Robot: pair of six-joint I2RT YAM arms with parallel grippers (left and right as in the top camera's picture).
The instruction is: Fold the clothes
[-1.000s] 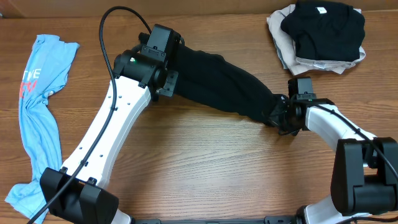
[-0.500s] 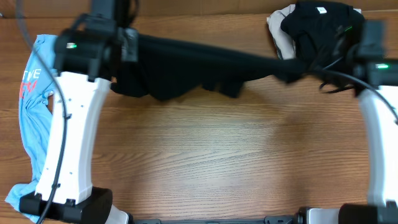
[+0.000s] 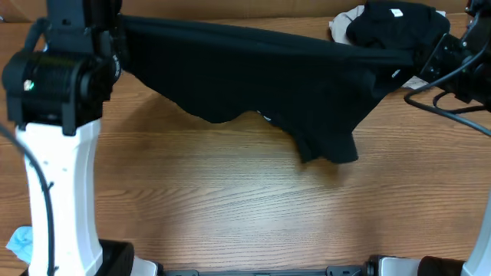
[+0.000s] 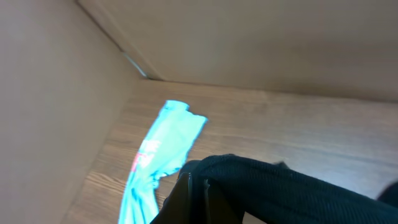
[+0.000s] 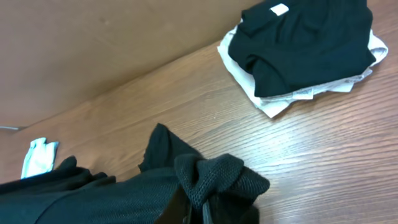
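My right gripper lowers the black T-shirt's held end, drawing it back, and releases it next, since bare tabletop lies below the gripper and back toward the base.
A black T-shirt (image 3: 268, 84) hangs stretched in the air across the back of the table, held at both ends. At the top left my left gripper (image 3: 116, 37) is shut on one end; in the left wrist view its jaws (image 4: 199, 194) pinch the black fabric (image 4: 292, 190). My right gripper (image 3: 423, 63) is shut on the other end, where bunched black cloth (image 5: 211, 177) sits between its jaws (image 5: 200, 208). One lower corner of the shirt (image 3: 330, 146) dangles toward the table. A light blue T-shirt (image 4: 165, 149) with red lettering lies on the table at the left, mostly hidden under my left arm in the overhead view.
A stack of folded clothes sits at the back right: a black shirt (image 3: 395, 29) lies on top of beige ones (image 3: 341, 27), also seen in the right wrist view (image 5: 298, 43). A brown wall (image 4: 249, 37) runs behind the table. The left arm's white link (image 3: 57, 184) stands at the left.
Both arms have risen and moved apart. The black shirt, bunched on the table a second ago, is now pulled out wide and lifted between the two grippers.
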